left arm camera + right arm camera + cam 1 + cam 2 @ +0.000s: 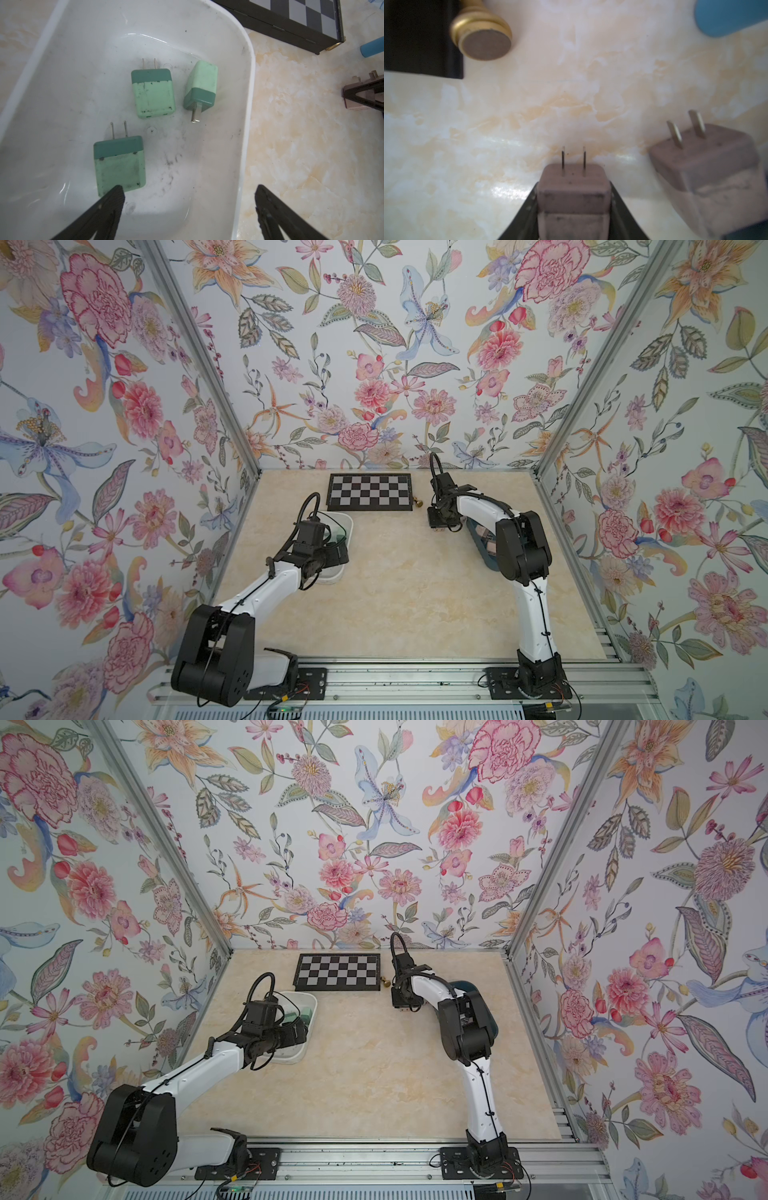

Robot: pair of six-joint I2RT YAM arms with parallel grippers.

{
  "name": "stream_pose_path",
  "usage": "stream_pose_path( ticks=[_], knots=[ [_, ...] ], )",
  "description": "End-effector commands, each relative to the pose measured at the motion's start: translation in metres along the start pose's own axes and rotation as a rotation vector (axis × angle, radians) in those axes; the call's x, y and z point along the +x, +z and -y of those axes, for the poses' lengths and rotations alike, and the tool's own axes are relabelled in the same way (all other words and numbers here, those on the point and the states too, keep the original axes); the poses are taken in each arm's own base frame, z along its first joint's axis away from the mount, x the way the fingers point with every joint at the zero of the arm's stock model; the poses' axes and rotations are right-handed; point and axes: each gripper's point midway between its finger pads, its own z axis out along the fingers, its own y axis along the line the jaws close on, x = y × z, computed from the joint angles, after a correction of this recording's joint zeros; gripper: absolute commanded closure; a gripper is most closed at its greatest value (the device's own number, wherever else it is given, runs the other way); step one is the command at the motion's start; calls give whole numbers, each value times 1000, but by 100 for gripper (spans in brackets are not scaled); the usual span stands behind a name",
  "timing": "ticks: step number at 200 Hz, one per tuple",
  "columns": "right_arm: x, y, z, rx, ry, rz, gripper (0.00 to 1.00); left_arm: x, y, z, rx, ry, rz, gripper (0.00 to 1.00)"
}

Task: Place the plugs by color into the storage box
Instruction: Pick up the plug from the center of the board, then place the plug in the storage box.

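My right gripper is holding the plug and will rise next, go over the dark teal tray and go down inside to release the plug, since other pink plugs lie there.
Three mint green plugs lie inside the white storage box, which stands at the table's left in a top view. My left gripper hangs open above the box's near end, nothing between its fingers. My right gripper is shut on a dusty pink plug, prongs pointing away from the wrist, low over the tabletop near the chessboard's right corner. A second pink plug lies on the table just beside it.
A black-and-white chessboard lies at the back. A small brass chess piece lies on its side by its right corner, and a light blue cylinder lies nearby. A dark teal tray sits under my right arm.
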Motion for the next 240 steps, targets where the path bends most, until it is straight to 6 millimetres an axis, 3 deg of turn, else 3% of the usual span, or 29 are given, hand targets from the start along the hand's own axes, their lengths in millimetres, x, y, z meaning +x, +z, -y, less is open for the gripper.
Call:
stream_pose_path(
  ticks=[1, 38, 57, 77, 92, 113, 133, 184, 203, 225, 232, 240],
  knots=[
    [1, -8, 0, 20, -16, 2, 65, 2, 2, -3, -8, 9, 0, 0],
    [-22, -81, 29, 19, 33, 132, 73, 0, 2, -1, -1, 6, 3, 1],
    [-24, -117, 64, 35, 86, 184, 76, 0, 2, -1, 2, 6, 5, 1],
    [-9, -134, 106, 59, 150, 185, 77, 0, 2, -1, 1, 4, 7, 1],
    [10, -130, 135, 78, 191, 149, 80, 1, 4, -1, 3, 0, 7, 1],
    [40, -113, 157, 91, 219, 73, 80, 1, 5, 1, 13, -7, 6, 1],
    [61, -91, 165, 97, 232, 18, 80, 0, 5, 3, 18, -11, 6, 1],
    [85, -39, 168, 75, 257, -94, 79, -1, 0, 4, 8, -4, 12, 1],
    [91, -29, 169, 85, 254, -121, 69, -1, -1, 2, 2, -5, 10, 0],
    [87, -43, 167, 120, 230, -85, 19, -1, -1, 3, 3, -7, 11, 1],
    [81, -53, 165, 129, 218, -54, 10, -1, -2, 3, 2, -6, 12, 1],
    [72, -66, 161, 138, 201, -13, 8, -2, -2, 3, 2, -6, 13, 1]
  ],
)
